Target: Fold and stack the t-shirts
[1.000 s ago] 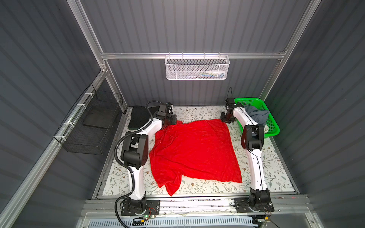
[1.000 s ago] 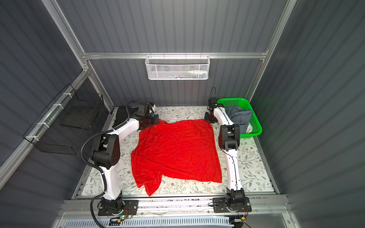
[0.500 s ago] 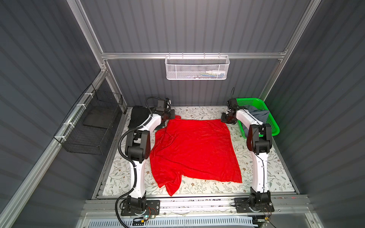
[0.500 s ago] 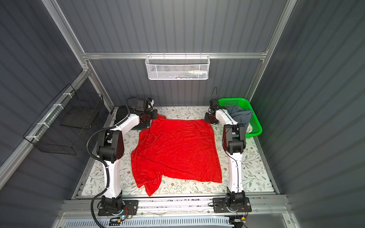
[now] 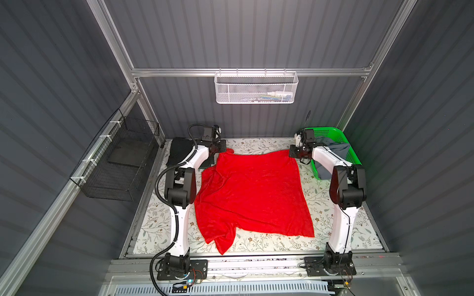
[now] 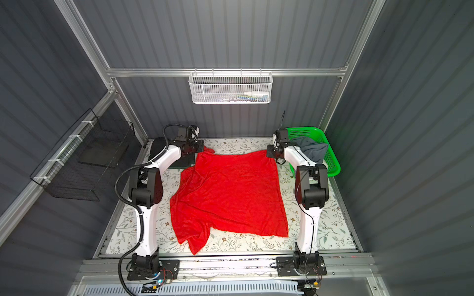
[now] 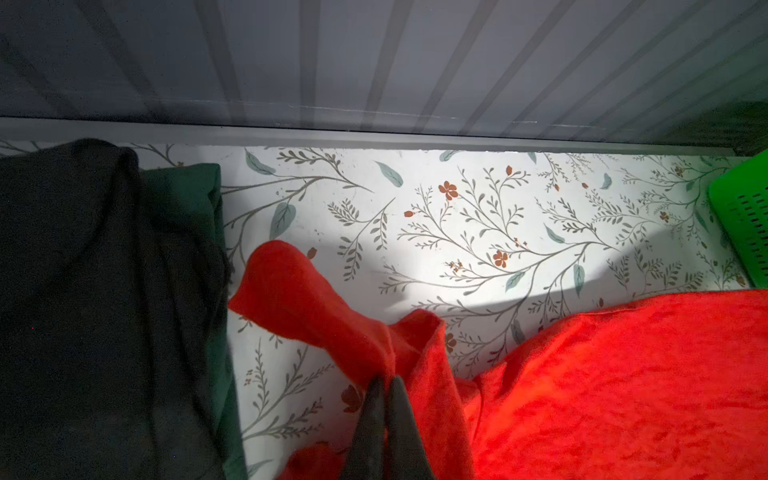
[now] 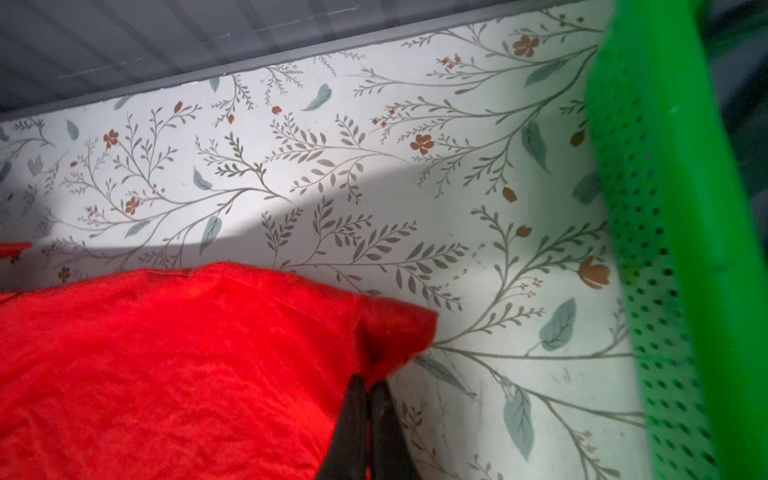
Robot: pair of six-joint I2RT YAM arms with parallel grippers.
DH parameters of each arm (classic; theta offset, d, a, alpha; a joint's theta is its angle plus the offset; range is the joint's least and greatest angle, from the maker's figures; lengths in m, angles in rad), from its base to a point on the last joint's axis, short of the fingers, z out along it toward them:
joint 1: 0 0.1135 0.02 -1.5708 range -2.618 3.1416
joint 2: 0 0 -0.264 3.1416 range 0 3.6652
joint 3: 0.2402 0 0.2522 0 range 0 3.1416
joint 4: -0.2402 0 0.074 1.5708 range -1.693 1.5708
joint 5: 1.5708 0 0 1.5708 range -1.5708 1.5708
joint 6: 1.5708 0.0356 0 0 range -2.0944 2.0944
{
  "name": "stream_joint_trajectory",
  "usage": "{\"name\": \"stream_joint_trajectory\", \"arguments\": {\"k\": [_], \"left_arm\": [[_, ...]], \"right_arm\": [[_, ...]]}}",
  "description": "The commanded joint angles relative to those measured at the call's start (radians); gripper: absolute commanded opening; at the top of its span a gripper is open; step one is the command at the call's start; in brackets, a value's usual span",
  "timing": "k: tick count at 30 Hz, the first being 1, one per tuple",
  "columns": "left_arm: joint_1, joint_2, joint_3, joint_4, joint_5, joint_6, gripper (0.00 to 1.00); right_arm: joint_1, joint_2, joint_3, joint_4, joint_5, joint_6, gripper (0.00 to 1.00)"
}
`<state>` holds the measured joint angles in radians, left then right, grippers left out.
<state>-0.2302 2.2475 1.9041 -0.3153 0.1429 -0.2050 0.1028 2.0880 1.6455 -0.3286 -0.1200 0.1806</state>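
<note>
My left gripper holds the red t-shirt, and the t-shirt's corner sits near the back wall. So my gripper needs to move back and down over the t-shirt's bunched side (image 5: 217,172) next and let go of the red t-shirt.
A bright red t-shirt (image 5: 251,194) (image 6: 228,194) lies spread over the floral table, its near left part bunched. My left gripper (image 5: 222,148) (image 7: 386,380) is shut on the red cloth (image 7: 324,316) at the shirt's far left corner. My right gripper (image 5: 292,153) (image 8: 369,380) is shut on the far right corner (image 8: 395,328). Both corners are held up well above the table near the back wall. Folded black (image 7: 83,311) and dark green (image 7: 183,183) t-shirts lie stacked at the far left (image 5: 179,151). A grey-blue t-shirt (image 5: 336,150) (image 6: 313,151) lies crumpled in the basket.
The green perforated basket (image 5: 331,132) (image 8: 665,208) stands at the far right, close to my right gripper. The back wall is just beyond both grippers. A white wire basket (image 5: 256,88) hangs on it, and a black wire basket (image 5: 118,164) on the left wall.
The left gripper has moved toward the back wall with the red shirt's far left corner, and the right gripper has lifted the far right corner. The right gripper's jaws have closed fully on their corner.
</note>
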Motion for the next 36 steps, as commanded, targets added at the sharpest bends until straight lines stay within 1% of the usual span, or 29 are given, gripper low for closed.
{"name": "stream_joint_trajectory", "arguments": {"k": [1,2,7,13,18,22,25,26,28,29,30,31,32,33,34,35,36], "left_arm": [[-0.001,-0.011,-0.019,-0.021,0.008,0.003,0.00],[-0.001,-0.022,-0.036,-0.018,0.007,-0.005,0.00],[-0.010,-0.096,-0.163,0.039,0.015,-0.050,0.00],[-0.026,-0.168,-0.275,0.033,0.003,-0.079,0.00],[-0.027,-0.242,-0.374,0.037,-0.011,-0.107,0.00],[-0.031,-0.297,-0.444,0.041,-0.029,-0.131,0.00],[-0.036,-0.328,-0.482,0.042,-0.013,-0.149,0.00],[-0.040,-0.337,-0.525,0.034,-0.006,-0.149,0.00],[-0.047,-0.356,-0.559,0.014,-0.019,-0.154,0.00],[-0.050,-0.364,-0.582,0.003,-0.029,-0.164,0.01],[-0.052,-0.371,-0.598,-0.005,-0.036,-0.173,0.09],[-0.052,-0.380,-0.616,-0.012,-0.042,-0.183,0.22],[-0.052,-0.390,-0.634,-0.020,-0.046,-0.194,0.22],[-0.054,-0.398,-0.649,-0.023,-0.049,-0.206,0.22],[-0.055,-0.412,-0.672,-0.023,-0.052,-0.218,0.25],[-0.056,-0.425,-0.691,-0.024,-0.054,-0.228,0.34],[-0.057,-0.439,-0.706,-0.030,-0.058,-0.234,0.46]], "right_arm": [[-0.009,-0.044,-0.054,0.087,-0.002,-0.047,0.02],[-0.009,-0.053,-0.067,0.092,-0.006,-0.048,0.00],[-0.006,-0.102,-0.140,0.104,-0.019,-0.047,0.00],[-0.004,-0.157,-0.219,0.107,-0.009,-0.052,0.00],[0.007,-0.209,-0.295,0.106,0.034,-0.056,0.00],[0.014,-0.254,-0.354,0.115,0.046,-0.049,0.00],[0.019,-0.279,-0.388,0.100,0.058,-0.042,0.00],[0.024,-0.290,-0.402,0.098,0.074,-0.040,0.00],[0.043,-0.316,-0.435,0.100,0.132,-0.034,0.00],[0.056,-0.333,-0.454,0.104,0.161,-0.035,0.05],[0.068,-0.343,-0.468,0.105,0.176,-0.036,0.12],[0.081,-0.356,-0.484,0.103,0.186,-0.041,0.18],[0.093,-0.365,-0.497,0.092,0.209,-0.041,0.27],[0.101,-0.369,-0.502,0.082,0.229,-0.036,0.38],[0.108,-0.374,-0.508,0.062,0.267,-0.021,0.46],[0.113,-0.380,-0.514,0.042,0.325,0.009,0.42],[0.113,-0.386,-0.517,0.017,0.381,0.052,0.40]]}}
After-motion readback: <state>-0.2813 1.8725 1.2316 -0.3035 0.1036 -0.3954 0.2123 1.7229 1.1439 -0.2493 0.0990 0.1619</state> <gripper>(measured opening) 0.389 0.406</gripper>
